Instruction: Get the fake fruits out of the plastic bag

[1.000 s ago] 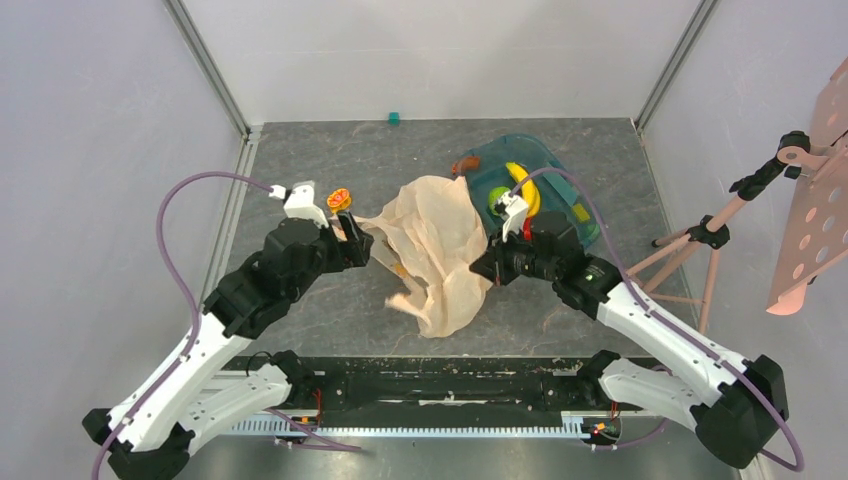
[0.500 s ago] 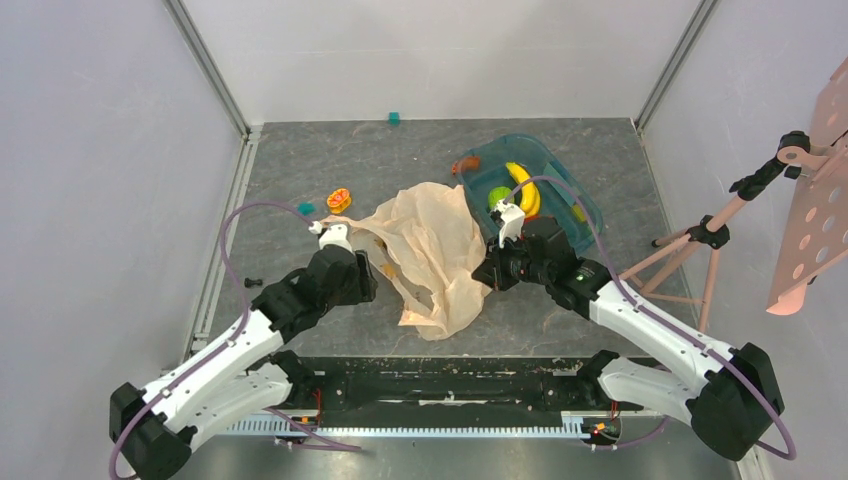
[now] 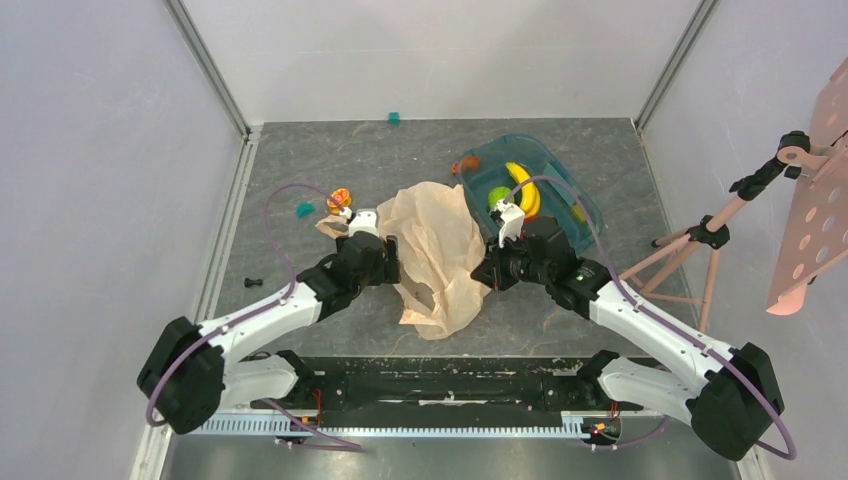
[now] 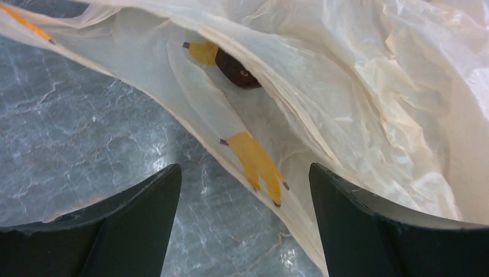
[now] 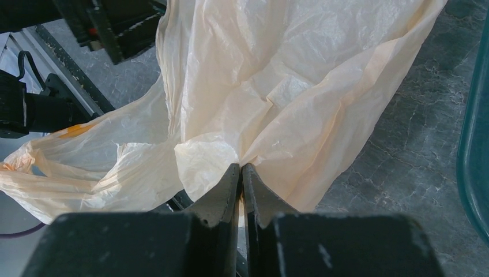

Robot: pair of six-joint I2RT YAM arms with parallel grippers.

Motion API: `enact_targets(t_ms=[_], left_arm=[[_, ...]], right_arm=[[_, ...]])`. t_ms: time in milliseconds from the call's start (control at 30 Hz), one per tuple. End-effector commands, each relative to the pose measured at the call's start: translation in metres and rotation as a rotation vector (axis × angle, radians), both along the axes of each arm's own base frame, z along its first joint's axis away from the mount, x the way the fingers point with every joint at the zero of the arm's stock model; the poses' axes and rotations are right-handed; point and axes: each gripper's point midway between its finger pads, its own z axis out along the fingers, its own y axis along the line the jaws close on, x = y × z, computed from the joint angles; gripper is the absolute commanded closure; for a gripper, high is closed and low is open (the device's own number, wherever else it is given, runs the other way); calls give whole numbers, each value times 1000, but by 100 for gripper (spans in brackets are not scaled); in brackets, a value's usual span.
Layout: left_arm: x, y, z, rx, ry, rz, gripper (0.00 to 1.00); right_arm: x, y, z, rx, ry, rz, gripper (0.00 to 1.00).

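Note:
The left gripper lowers outward into the bag's opening next, open around the small dark brown fruit, since the bag's raised rim leaves it exposed inside.
The pale peach plastic bag lies crumpled mid-table. My right gripper is shut on a fold of its right edge, and in the right wrist view the jaws pinch the bag. My left gripper is open at the bag's left edge. In the left wrist view its open jaws straddle the bag's rim. A small dark brown round fruit shows deep inside the bag's mouth. The yellow banana and the green fruit lie in the teal tub. The red-orange fruit lies by the tub's left corner.
An orange-yellow ring toy and a teal block lie left of the bag. Another teal block sits by the back wall. A small black part lies at the left. A stand is at the right. The tub's rim is close to my right gripper.
My left arm has swung right and down, from beside the ring toy to the bag's left edge. The bag's left side has slumped. The right gripper has kept its hold.

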Motion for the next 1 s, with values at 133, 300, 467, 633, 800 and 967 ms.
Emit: enact_targets(t_ms=[133, 300, 467, 633, 800, 967], left_arm=[[53, -23, 13, 99, -135, -54, 12], [70, -31, 7, 154, -141, -73, 11], [88, -32, 5, 219, -153, -51, 8], [104, -34, -5, 252, -133, -48, 8], [120, -31, -17, 256, -108, -22, 9], [135, -33, -28, 245, -88, -13, 11]], right_arm=[[2, 6, 7, 49, -28, 15, 92], [0, 7, 4, 49, -22, 19, 92], [-1, 8, 1, 52, -14, 26, 92], [-2, 10, 1, 59, -8, 33, 92], [-3, 10, 0, 61, -3, 39, 92], [-5, 11, -1, 62, 1, 46, 92]])
